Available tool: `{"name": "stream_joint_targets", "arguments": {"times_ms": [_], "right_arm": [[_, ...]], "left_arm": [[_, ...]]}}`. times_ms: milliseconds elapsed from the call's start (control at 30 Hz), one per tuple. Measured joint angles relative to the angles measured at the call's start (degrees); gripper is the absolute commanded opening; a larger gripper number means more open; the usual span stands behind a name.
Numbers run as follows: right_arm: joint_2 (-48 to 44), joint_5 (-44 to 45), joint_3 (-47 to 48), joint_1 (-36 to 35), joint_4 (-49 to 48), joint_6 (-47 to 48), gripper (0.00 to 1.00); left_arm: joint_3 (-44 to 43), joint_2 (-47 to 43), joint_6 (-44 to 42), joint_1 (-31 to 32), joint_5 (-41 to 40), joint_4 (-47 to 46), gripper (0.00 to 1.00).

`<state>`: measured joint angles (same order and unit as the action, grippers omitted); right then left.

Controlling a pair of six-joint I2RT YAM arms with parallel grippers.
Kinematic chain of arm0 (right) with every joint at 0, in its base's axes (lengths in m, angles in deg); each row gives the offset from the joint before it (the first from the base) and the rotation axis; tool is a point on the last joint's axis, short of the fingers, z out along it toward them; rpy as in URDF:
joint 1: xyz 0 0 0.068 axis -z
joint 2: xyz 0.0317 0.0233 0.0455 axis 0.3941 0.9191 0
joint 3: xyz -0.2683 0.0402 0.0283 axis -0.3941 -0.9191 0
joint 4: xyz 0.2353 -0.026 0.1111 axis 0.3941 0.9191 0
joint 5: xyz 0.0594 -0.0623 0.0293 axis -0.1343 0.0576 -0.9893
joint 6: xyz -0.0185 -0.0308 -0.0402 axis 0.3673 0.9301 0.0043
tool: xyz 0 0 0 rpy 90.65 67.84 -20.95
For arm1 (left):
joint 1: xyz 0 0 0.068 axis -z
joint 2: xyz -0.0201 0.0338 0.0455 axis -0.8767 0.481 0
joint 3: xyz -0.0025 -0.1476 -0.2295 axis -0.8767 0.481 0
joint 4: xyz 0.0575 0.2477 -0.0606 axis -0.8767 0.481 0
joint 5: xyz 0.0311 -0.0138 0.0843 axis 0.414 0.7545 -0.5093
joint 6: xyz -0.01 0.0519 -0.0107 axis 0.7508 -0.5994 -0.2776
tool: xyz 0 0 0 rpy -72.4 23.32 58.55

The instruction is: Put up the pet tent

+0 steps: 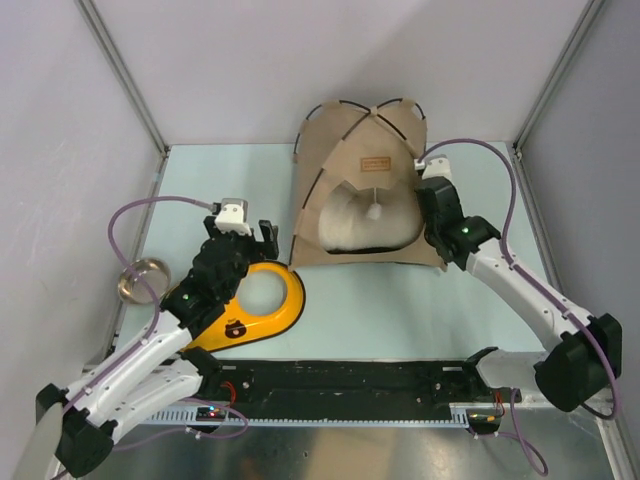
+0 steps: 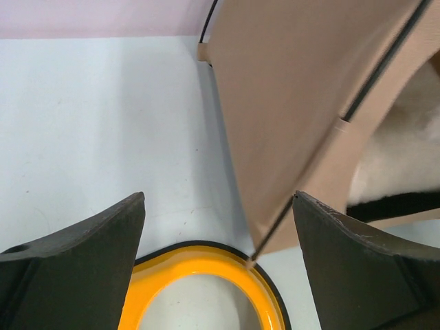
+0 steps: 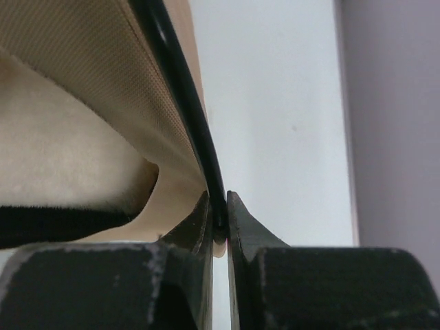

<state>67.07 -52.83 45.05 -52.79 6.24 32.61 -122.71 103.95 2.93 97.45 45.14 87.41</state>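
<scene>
My right gripper draws back and to the right in the top view next, sliding the tent by its pole [image 1: 441, 260], because the tent's other front corner overlaps the feeder.
The tan pet tent [image 1: 355, 160] stands at the back middle of the table, with black poles, a brown label patch [image 1: 375, 163] and a white pom-pom [image 1: 374, 209] hanging over its opening. A cream pillow [image 1: 365, 222] lies inside. My right gripper [image 1: 428, 215] is shut on the tent's black pole [image 3: 196, 130] at its front right corner. My left gripper [image 1: 258, 238] is open and empty, just left of the tent's front left corner. In the left wrist view the tent fabric [image 2: 289, 103] and a pole tip [image 2: 253, 259] lie between the fingers [image 2: 89, 254], untouched.
A yellow feeder [image 1: 255, 305] with an empty round hole lies under my left arm, its rim showing in the left wrist view [image 2: 199, 265]. A small metal bowl [image 1: 143, 279] sits at the left table edge. A black rail [image 1: 340, 382] runs along the near edge. Grey walls enclose the table.
</scene>
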Motion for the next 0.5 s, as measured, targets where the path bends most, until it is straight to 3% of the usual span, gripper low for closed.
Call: {"name": "stream_joint_targets", "arguments": {"times_ms": [267, 300, 400, 500], "right_arm": [[-4.74, 12.87, -2.78, 0.39, 8.02, -4.5, 0.03], [-5.22, 14.14, -3.17, 0.48, 9.14, -5.22, 0.08], [-6.19, 16.11, -4.02, 0.76, 11.98, -7.54, 0.45], [-7.34, 16.15, -4.59, 0.46, 14.45, -9.66, 0.74]], "left_arm": [[-2.93, 8.48, 0.13, 0.0, 3.98, -1.05, 0.91], [-3.32, 9.4, 0.17, 0.0, 4.35, -1.11, 0.91], [-4.31, 11.28, 0.5, 0.0, 5.14, -1.33, 0.92], [-5.01, 11.98, 0.94, -0.02, 5.31, -1.2, 0.92]]}}
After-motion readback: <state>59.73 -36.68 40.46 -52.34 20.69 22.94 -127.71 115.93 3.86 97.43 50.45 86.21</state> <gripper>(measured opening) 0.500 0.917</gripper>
